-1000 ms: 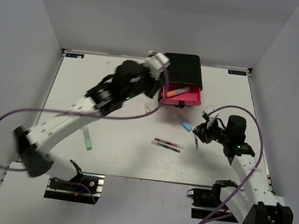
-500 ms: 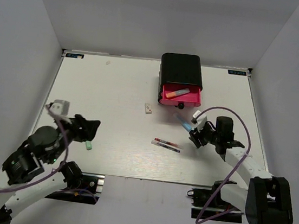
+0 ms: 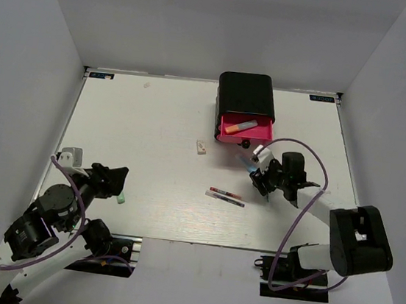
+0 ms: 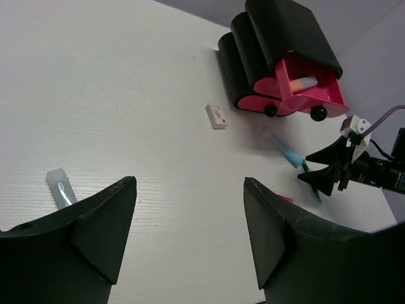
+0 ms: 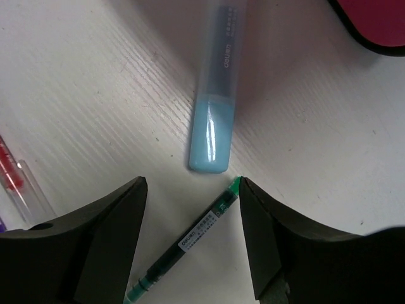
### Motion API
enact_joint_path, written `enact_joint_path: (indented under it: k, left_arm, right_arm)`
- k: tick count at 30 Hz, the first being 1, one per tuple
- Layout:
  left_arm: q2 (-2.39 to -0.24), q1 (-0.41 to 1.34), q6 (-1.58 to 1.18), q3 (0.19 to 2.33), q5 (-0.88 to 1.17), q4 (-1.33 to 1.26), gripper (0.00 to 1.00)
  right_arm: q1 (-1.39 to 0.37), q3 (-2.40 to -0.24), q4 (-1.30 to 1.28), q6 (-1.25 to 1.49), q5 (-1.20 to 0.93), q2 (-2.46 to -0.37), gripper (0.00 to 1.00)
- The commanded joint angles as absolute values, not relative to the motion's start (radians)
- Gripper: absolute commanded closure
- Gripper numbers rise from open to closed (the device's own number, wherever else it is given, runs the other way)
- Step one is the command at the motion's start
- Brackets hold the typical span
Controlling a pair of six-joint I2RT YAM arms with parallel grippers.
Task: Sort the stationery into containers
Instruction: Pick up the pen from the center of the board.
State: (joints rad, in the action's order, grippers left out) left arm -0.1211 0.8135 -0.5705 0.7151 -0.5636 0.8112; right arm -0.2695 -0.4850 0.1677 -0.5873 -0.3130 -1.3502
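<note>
I will next ease my right gripper outward until its fingers straddle the blue marker's near end point(image 3: 251, 167) point(image 5: 211, 142) and close them there, because that end of the marker is just beyond the open fingers.
The black cabinet point(image 3: 247, 92) stands at the back with its pink drawer point(image 3: 262, 138) pulled open; an orange-tipped marker point(image 3: 241, 126) lies inside. My right gripper point(image 5: 192, 190) is open low over the table. A thin dark green pen point(image 5: 190, 244) lies loose between its fingers, and a blue marker point(image 5: 215, 95) lies just beyond them. My left gripper point(image 4: 188, 196) is open and empty at the near left, with a light green marker point(image 4: 60, 189) on the table just off its left finger. A white eraser point(image 3: 202, 147), a thin red pen and a thin purple pen point(image 3: 226, 196) lie mid-table.
White walls close in the table on the left, back and right. The right arm's purple cable point(image 3: 303, 153) arcs over the table in front of the drawer. The drawer's black knobs point(image 4: 294, 113) face the arms.
My left arm has swung back from the drawer to the near left and its gripper has opened. My right gripper has shifted left toward the blue marker and opened wider.
</note>
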Motion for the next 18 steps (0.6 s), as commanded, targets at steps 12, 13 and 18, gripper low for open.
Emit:
enact_joint_path:
  k: [12, 13, 18]
  left_arm:
    - [-0.138, 0.816, -0.583, 0.703, -0.595, 0.805, 0.22]
    - [-0.138, 0.816, -0.583, 0.703, -0.595, 0.805, 0.22]
    - [-0.173, 0.816, -0.574, 0.683, -0.584, 0.782, 0.22]
  right_arm:
    - [-0.313, -0.604, 0.212, -0.600, -0.270, -1.506, 0.59]
    - [-0.314, -0.607, 0.200, -0.621, -0.284, -1.511, 0.64]
    - [-0.314, -0.617, 0.080, -0.652, -0.371, -1.462, 0.83]
